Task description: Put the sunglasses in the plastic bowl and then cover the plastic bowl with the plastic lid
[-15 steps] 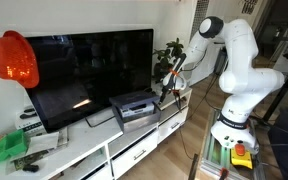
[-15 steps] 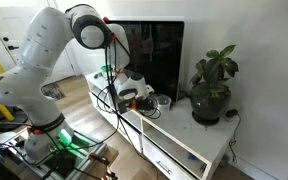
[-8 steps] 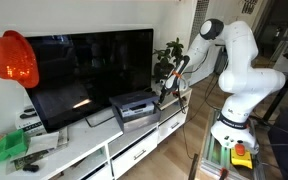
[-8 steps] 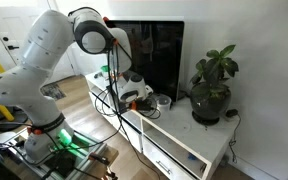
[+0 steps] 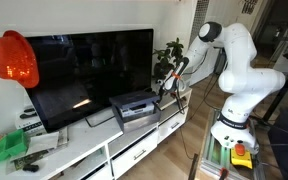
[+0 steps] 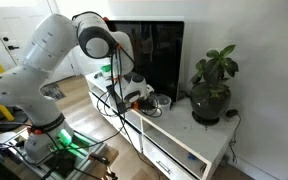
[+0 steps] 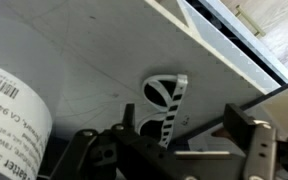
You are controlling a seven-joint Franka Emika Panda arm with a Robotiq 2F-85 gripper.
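Observation:
My gripper is open, with its fingers already on both sides of the frame, so next it should go down to the sunglasses' striped frame [image 7: 171, 118] and close there.
The sunglasses [image 7: 164, 97], with a black-and-white striped frame and dark lenses, lie on the white cabinet top [image 7: 94, 60]. My gripper [image 7: 169, 142] hangs just above them, open, a finger on each side of their near end and nothing held. In an exterior view the gripper [image 6: 134, 92] is low over the cabinet, next to the small whitish plastic bowl [image 6: 164, 101]. In an exterior view the gripper [image 5: 167, 88] is to the right of the grey device. I cannot make out the plastic lid.
A grey box-shaped device [image 5: 134, 108] sits in front of the large TV [image 5: 89, 70]. A plant in a dark pot [image 6: 212, 100] stands past the bowl. A white object with a barcode label [image 7: 9, 120] is close beside the gripper. The cabinet edge [image 7: 234, 55] runs nearby.
The arm has shifted slightly and the gripper has settled a little lower over the sunglasses. Nothing has been taken hold of.

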